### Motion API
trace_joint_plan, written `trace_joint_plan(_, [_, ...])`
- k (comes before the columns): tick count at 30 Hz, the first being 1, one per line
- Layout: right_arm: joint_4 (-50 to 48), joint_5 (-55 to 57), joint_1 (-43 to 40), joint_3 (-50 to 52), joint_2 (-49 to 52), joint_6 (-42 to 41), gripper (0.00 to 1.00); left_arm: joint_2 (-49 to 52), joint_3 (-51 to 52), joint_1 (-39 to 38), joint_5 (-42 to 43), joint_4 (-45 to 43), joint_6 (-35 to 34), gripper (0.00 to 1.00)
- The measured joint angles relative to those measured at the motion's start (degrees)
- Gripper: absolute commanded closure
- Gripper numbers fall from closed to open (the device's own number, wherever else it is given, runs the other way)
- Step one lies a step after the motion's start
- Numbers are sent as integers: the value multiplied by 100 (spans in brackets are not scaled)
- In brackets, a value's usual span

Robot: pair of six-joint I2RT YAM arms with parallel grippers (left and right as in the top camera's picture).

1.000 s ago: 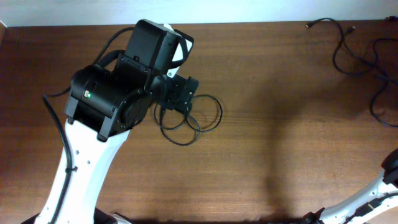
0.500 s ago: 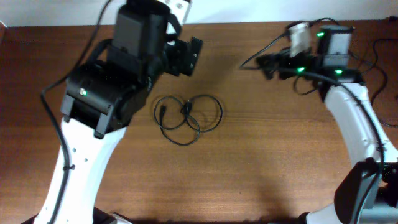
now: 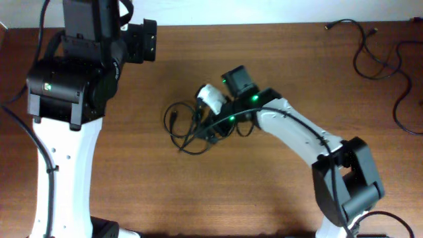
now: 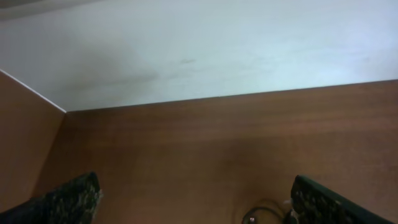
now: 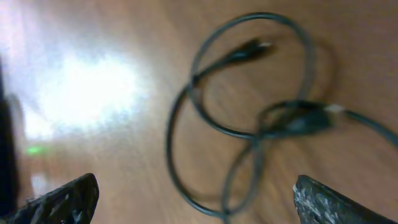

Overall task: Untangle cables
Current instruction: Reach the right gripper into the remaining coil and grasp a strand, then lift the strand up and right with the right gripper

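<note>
I will next lower my right gripper to the piece of cable bending past the coil's nearer plug and close there, as that piece lies below its fingers.
A black cable coil [image 3: 178, 129] lies in tangled loops on the wooden table's middle. My right gripper [image 3: 210, 127] hovers over the coil's right side. In the right wrist view its fingers [image 5: 196, 205] are spread wide and empty, with the loops and a plug of the coil [image 5: 249, 124] just ahead of them. My left gripper [image 3: 147, 41] is at the far left back, away from the coil. In the left wrist view it [image 4: 199, 202] is open and empty, and a bit of the coil [image 4: 264, 213] shows at the bottom edge.
More black cables [image 3: 386, 59] lie loose at the table's back right corner. A pale wall [image 4: 199, 50] rises behind the table's far edge.
My right arm has swung from the back right down to the coil in the middle. My left arm has pulled away from the coil to the back left.
</note>
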State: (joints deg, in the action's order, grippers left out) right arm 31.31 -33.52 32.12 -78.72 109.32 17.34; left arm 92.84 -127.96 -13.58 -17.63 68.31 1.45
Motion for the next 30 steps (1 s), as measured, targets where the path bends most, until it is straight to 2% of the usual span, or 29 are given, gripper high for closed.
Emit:
trace_joint_plan(1, [2,-2,219,0,70,136,3,0,0,13,0,70,0,1])
trace_joint_plan(5, [4,162,442,2,391,267,3,0,0,48,0,179,2,1])
trace_joint_plan(11, [-181,656,439,83,487,435,3,0,0,61,0,391,2,1])
trace_joint_plan(19, [170,826,216,-271,498,431,4,0,0,59,0,485,2,1])
trace_joint_plan(20, [146,826,170,-273,516,431,7,0,0,59,0,494,2,1])
trace_joint_plan(22, [140,866,138,-273,566,446,9,0,0,59,0,581,2,1])
trace_joint_plan(24, [85,868,133,-273,719,452,23,0,0,59,0,612,2,1])
trace_joint_plan(26, [85,868,133,-273,905,479,96,0,0,59,0,614,2,1])
trace_joint_plan(30, [-4,887,133,-284,994,496,96,0,0,59,0,616,2,1])
